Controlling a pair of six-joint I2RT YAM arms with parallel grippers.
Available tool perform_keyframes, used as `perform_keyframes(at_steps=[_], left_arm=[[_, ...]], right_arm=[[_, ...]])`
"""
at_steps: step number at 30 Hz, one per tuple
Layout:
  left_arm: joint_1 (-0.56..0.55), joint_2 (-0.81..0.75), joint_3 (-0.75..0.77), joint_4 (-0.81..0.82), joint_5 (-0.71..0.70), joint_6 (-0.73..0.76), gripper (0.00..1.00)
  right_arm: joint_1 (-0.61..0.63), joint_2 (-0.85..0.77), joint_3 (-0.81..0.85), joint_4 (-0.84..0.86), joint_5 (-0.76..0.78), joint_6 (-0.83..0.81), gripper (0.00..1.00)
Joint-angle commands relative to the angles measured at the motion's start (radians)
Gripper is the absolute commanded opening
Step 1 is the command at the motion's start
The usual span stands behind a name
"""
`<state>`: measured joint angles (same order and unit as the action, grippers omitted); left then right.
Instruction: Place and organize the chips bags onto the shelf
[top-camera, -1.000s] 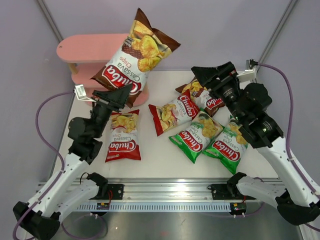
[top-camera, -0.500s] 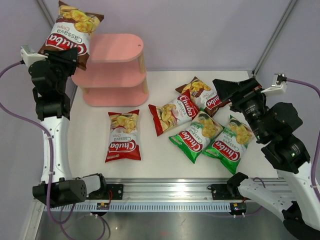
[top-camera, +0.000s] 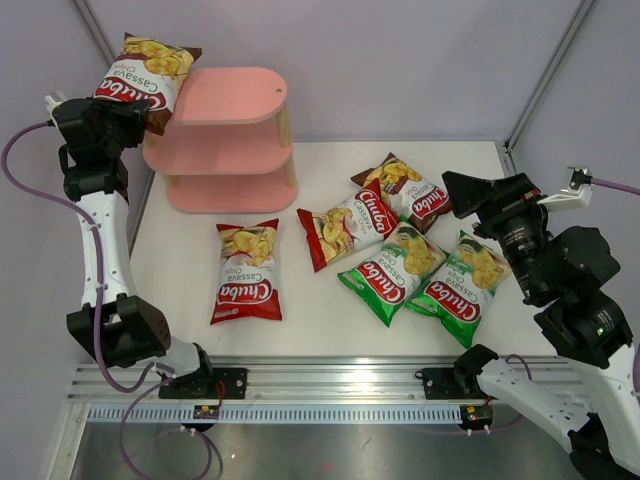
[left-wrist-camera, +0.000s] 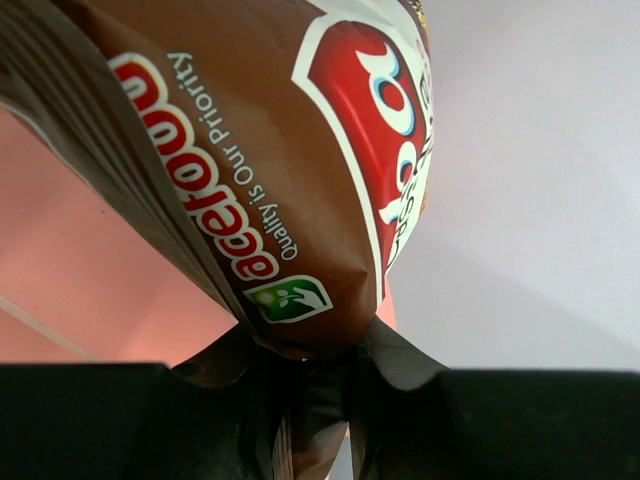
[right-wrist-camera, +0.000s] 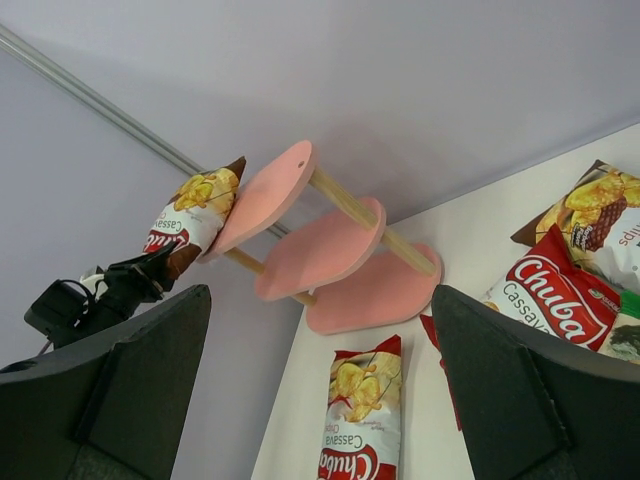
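Note:
The brown bag's lower corner hangs over the top board's near edge, so my left gripper needs to move gently outward over the top board's end by the wall (top-camera: 182, 110) and let go of the brown bag's bottom seam.
My left gripper (top-camera: 130, 112) is shut on the bottom seam of a brown chips bag (top-camera: 145, 72) and holds it upright at the left end of the pink shelf's top board (top-camera: 235, 95). The left wrist view shows that bag (left-wrist-camera: 270, 180) close up, pinched between the fingers. My right gripper (top-camera: 468, 190) is open and empty, raised above the table's right side. On the table lie two red-white bags (top-camera: 245, 270) (top-camera: 350, 222), a brown bag (top-camera: 405, 190) and two green bags (top-camera: 395, 265) (top-camera: 462, 280). The right wrist view shows the shelf (right-wrist-camera: 320, 245) and the held bag (right-wrist-camera: 195, 210).
The shelf stands at the table's back left, close to the left wall. Purple walls and metal frame posts (top-camera: 545, 70) enclose the table. A metal rail (top-camera: 340, 385) runs along the near edge.
The left arm has swung the brown bag from over the table to the shelf's left end and lowered it against the top board. The right arm has drawn back to the right.

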<state>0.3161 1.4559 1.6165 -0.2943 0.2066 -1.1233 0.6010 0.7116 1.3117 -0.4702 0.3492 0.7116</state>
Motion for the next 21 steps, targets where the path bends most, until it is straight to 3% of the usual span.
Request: perform_keyframes(at_steps=[1,3,8,14,16,18,20,21], left_arm=[[0.003,0.021,0.063,0.055,0.011,-0.064,0.04],[0.005,0.046,0.104,0.038,0.004,-0.066,0.04],[-0.011,0.075,0.126,0.001,-0.044,-0.058,0.18],[-0.023,0.126,0.178,-0.034,-0.007,-0.026,0.27],[-0.023,0.1,0.149,-0.02,-0.021,-0.017,0.47],[-0.025,0.092,0.135,-0.011,-0.019,0.003,0.6],[-0.023,0.092,0.151,-0.04,-0.013,0.022,0.66],[-0.023,0.09,0.152,-0.048,-0.012,0.025,0.73]], right_arm=[[-0.003,-0.008,-0.014,0.005,0.036,-0.014,0.99],[-0.003,-0.009,-0.019,0.007,0.039,-0.012,0.99],[-0.003,-0.009,-0.046,0.021,0.036,-0.001,0.99],[-0.003,-0.009,-0.065,0.028,0.031,0.006,1.0],[-0.003,-0.011,-0.068,0.03,0.034,0.005,0.99],[-0.001,-0.006,-0.065,0.022,0.039,-0.004,0.99],[-0.003,0.0,-0.054,0.009,0.042,-0.014,0.99],[-0.003,0.008,-0.051,-0.004,0.039,-0.014,0.99]])
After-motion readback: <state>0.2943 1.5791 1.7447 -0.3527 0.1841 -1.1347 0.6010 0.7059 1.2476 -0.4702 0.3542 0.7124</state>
